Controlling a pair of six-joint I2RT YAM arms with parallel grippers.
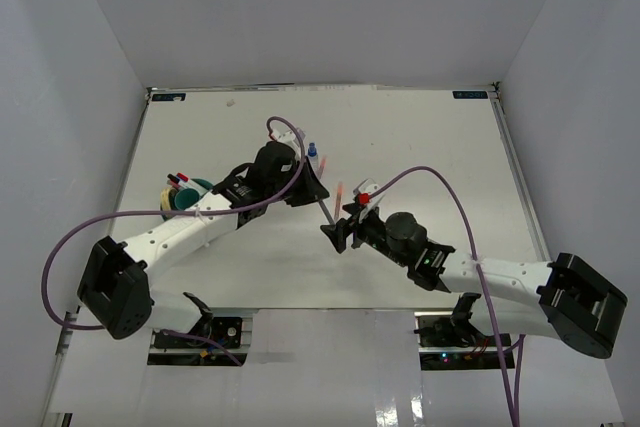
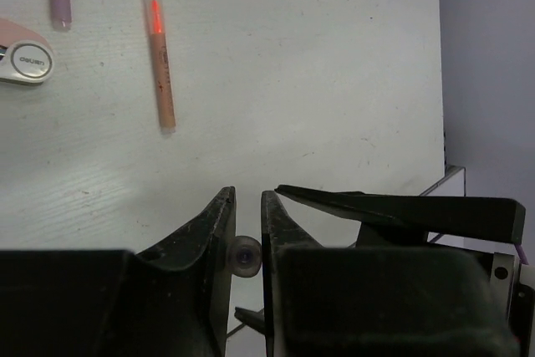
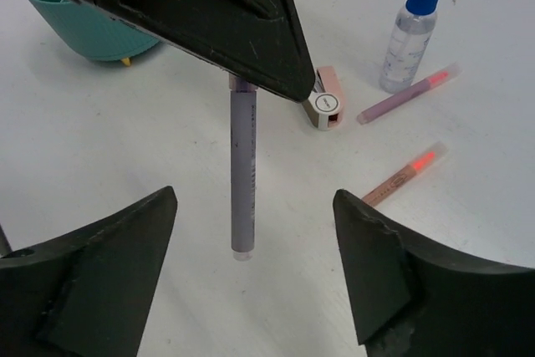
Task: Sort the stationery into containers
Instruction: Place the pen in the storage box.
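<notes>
I will next swing my left gripper left in the top view, away from the right gripper, then over the teal cup [image 1: 196, 188], because pens already stand in it.
My left gripper [image 1: 312, 192] is shut on a grey pen [image 1: 327, 215] and holds it off the table, slanting toward the right arm. In the left wrist view the pen [image 2: 245, 255] shows end-on, pinched between the jaws. My right gripper [image 1: 338, 235] is open and empty. In the right wrist view the pen's free end [image 3: 242, 206] hangs between its spread fingers without touching them. The teal cup [image 1: 196, 188] with several pens in it stands at the left [image 3: 71, 27]. A blue-capped bottle [image 3: 412, 29], a pink-white block [image 3: 327, 99], a purple marker [image 3: 407, 94] and an orange pen [image 3: 400, 176] lie on the table.
The white table [image 1: 420, 147] ends at grey walls at the back and on both sides. The bottle [image 1: 312, 153] and orange pen [image 1: 340, 193] lie just beyond the two grippers. The orange pen [image 2: 160, 56] and block [image 2: 23, 58] show ahead of my left gripper.
</notes>
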